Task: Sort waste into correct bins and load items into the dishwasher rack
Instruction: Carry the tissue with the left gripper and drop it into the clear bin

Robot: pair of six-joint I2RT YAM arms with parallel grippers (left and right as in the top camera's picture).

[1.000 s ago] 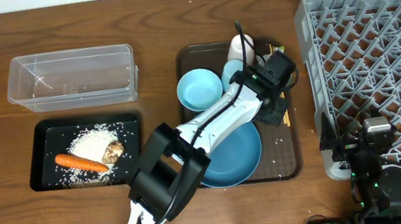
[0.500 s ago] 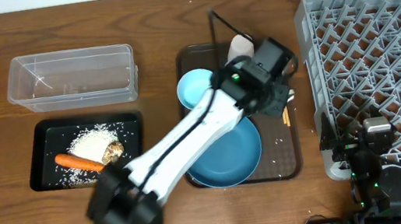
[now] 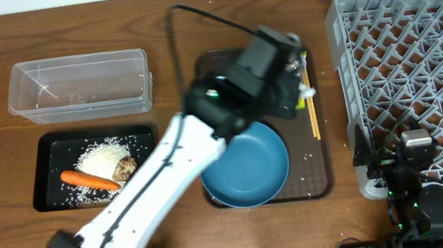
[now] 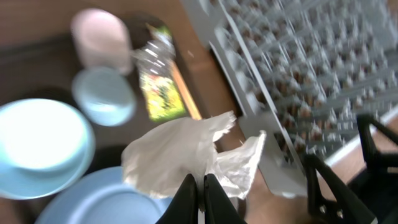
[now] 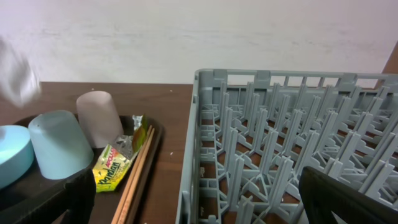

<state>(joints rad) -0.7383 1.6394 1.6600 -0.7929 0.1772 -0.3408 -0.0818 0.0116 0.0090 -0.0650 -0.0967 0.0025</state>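
Observation:
The open clear tub (image 3: 80, 86) is to the left of my left gripper in the overhead view, so my left gripper will next swing over it and let go of the tissue into the tub's empty inside.
My left gripper (image 4: 200, 186) is shut on the crumpled white tissue (image 4: 186, 152) and holds it in the air above the brown serving tray (image 3: 320, 175). Below it lie the silver wrapper with green-yellow print (image 4: 158, 87), the chopsticks (image 4: 185, 96), the white cup (image 4: 102, 40), the light blue cup (image 4: 104, 96), the bowl (image 4: 37, 143) and the dark blue plate (image 3: 249, 168). In the overhead view the left gripper (image 3: 289, 80) hides the cups and bowl. My right gripper (image 3: 406, 169) is open and empty at the front left corner of the grey rack (image 3: 418, 70).
The clear tub (image 3: 82, 87) stands at the back left. The black tray (image 3: 51, 178) in front of it holds the carrot (image 3: 89, 180), rice (image 3: 104, 156) and the brown lump (image 3: 126, 167). The right wrist view shows the cups (image 5: 99, 118) and the wrapper (image 5: 118, 165) left of the rack (image 5: 292, 149).
My left arm has risen from the serving tray and swung toward the back left with the tissue in its jaws. It now covers the cups and bowl from above. The right arm has not moved.

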